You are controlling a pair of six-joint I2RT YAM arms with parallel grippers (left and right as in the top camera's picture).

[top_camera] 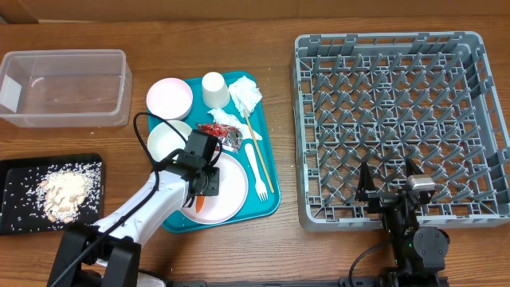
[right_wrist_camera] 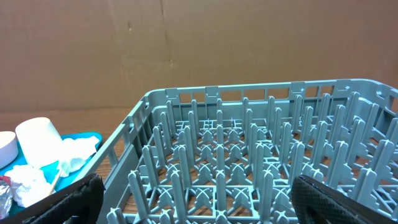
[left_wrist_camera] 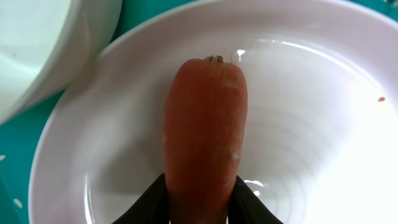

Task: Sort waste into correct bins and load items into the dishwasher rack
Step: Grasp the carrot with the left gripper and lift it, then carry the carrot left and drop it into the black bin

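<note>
Next I need to lift my left gripper, carry the carrot (top_camera: 199, 204) over the black tray's rice (top_camera: 65, 192) and release, as the rice lies to the gripper's left in the overhead view.
My left gripper (top_camera: 204, 180) is shut on the orange carrot (top_camera: 199, 204) over the round white plate (top_camera: 231, 191) on the teal tray. In the left wrist view the carrot (left_wrist_camera: 205, 130) sits between the black jaws (left_wrist_camera: 202, 211), close above the plate (left_wrist_camera: 311, 124). Two white bowls (top_camera: 170, 97) (top_camera: 167, 140), a white cup (top_camera: 213, 88), napkins (top_camera: 245, 94), the red-and-silver foil wrapper (top_camera: 223, 132), a white fork (top_camera: 257, 174) and chopsticks (top_camera: 260, 151) lie on the tray. My right gripper (top_camera: 386, 188) is open and empty at the grey rack's (top_camera: 398, 48) near edge.
The clear tub (top_camera: 64, 88) stands at the far left. The black tray (top_camera: 6, 199) at the front left holds rice and pasta (top_camera: 64, 195). The teal tray (top_camera: 268, 127) lies between the bins and the rack. The right wrist view shows the rack's pegs (right_wrist_camera: 249, 155) and the cup (right_wrist_camera: 38, 143).
</note>
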